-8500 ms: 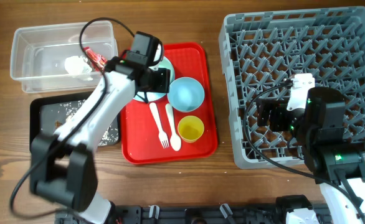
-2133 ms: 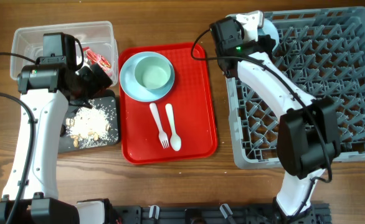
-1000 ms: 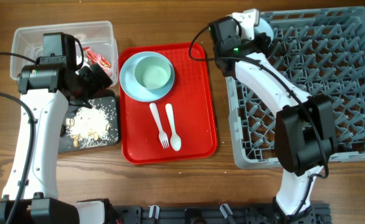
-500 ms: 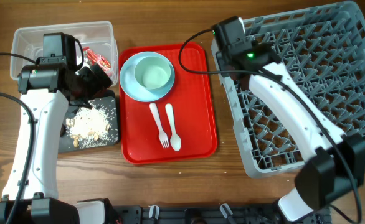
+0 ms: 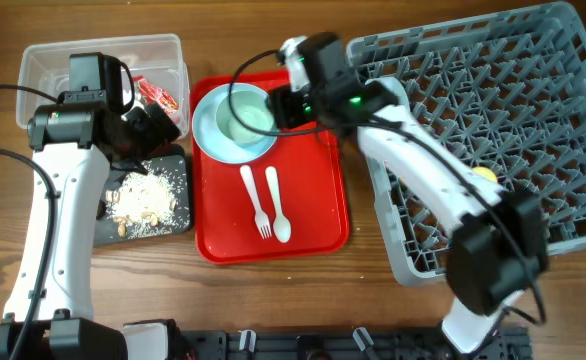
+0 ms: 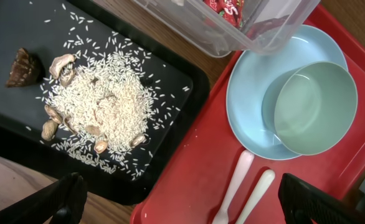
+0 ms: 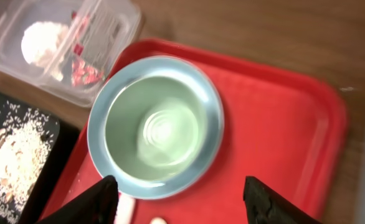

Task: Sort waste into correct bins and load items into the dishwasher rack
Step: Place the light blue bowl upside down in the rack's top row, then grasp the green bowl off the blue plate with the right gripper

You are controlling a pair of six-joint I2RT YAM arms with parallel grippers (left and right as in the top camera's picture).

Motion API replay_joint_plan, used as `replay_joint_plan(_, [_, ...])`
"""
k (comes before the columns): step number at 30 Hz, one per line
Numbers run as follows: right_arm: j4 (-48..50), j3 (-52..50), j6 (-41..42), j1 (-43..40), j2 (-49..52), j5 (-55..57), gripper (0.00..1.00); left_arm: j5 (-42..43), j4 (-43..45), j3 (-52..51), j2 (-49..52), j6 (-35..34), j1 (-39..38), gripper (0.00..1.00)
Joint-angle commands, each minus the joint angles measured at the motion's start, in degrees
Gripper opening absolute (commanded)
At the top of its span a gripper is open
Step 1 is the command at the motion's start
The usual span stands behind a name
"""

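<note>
The right gripper comes down toward the pale green bowl next, before my fingertips straddle the bowl's rack-side rim, free above the plate [image 5: 205,135].
A pale green bowl [image 5: 245,118] sits in the pale blue plate [image 5: 205,135] on the red tray. A white fork [image 5: 256,203] and spoon [image 5: 277,205] lie below them. My right gripper [image 5: 281,105] hangs open over the plate's right rim; in its wrist view [image 7: 179,200] the bowl [image 7: 157,127] lies just ahead. My left gripper [image 5: 153,125] is open and empty [image 6: 192,200] above the black tray's food scraps [image 6: 101,106]. The red wrapper [image 5: 156,95] and tissue [image 7: 39,40] lie in the clear tub [image 5: 43,70]. A yellow cup [image 5: 485,173] sits in the rack [image 5: 533,100]. The blue bowl is partly hidden in the rack by my right arm.
The flat red tray [image 5: 318,200] lies between the black tray [image 5: 183,160] and the rack, which stands skewed, its left corner close to the red tray. Bare wooden table shows along the front and back edges.
My right arm swung left from the rack's top-left corner to over the plate. The rack turned and shifted. The blue bowl now partly shows in the rack's left side. The left arm stayed still.
</note>
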Motion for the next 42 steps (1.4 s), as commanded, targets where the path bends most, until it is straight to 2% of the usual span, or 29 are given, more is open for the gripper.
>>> replay_joint_plan(1, [1.0,-0.1,5.6,1.7,4.0,4.2,0.64,-5.5,-2.1,0.2,-0.3,-0.5,0.9,1.00])
replay_joint_plan(3, [1.7,-0.1,7.9,1.8,5.8,4.5,0.64,-6.6,-3.2,0.2,-0.3,-0.5,2.7,1.00])
replay_joint_plan(7, [3.3,-0.1,14.1,1.9,9.8,4.0,0.57,-6.1,-3.8,0.2,-0.3,-0.6,6.2,1.00])
replay_joint_plan(12, [4.4,-0.1,20.1,2.0,13.0,2.6,0.45,-6.1,-3.6,0.2,-0.3,-0.6,6.2,1.00])
replay_joint_plan(15, [5.6,-0.1,22.3,2.4,14.3,2.1,0.42,-6.1,-3.6,0.2,-0.3,-0.6,6.2,1.00])
replay_joint_plan(17, [6.4,-0.1,22.3,2.9,14.6,2.4,0.33,-6.1,-3.6,0.2,-0.3,-0.6,6.2,1.00])
replay_joint_plan(19, [6.8,-0.1,22.3,2.9,14.6,2.4,0.15,-6.1,-3.6,0.2,-0.3,-0.6,6.2,1.00])
replay_joint_plan(21, [6.6,-0.1,22.3,2.9,14.6,2.4,0.04,-6.1,-3.6,0.2,-0.3,-0.6,6.2,1.00])
replay_joint_plan(25, [5.6,-0.1,22.3,2.8,14.5,4.2,0.04,-6.1,-3.6,0.2,-0.3,-0.6,6.2,1.00])
replay_joint_plan(29, [-0.2,0.1,22.1,2.0,11.6,13.3,0.04,-6.1,-3.6,0.2,-0.3,-0.6,6.2,1.00])
replay_joint_plan(33, [-2.6,0.1,15.8,-0.4,4.6,16.7,0.04,-6.1,-3.6,0.2,-0.3,-0.6,6.2,1.00])
replay_joint_plan(35, [-3.2,0.1,15.3,-1.2,2.2,16.7,0.04,-6.1,-3.6,0.2,-0.3,-0.6,6.2,1.00])
replay_joint_plan(38, [-4.2,0.1,8.9,-3.7,-3.9,16.9,0.04,-6.1,-3.6,0.2,-0.3,-0.6,6.2,1.00])
replay_joint_plan(42, [-6.4,0.1,2.3,-7.6,-10.1,29.2,0.04,-6.1,-3.6,0.2,-0.3,-0.6,6.2,1.00])
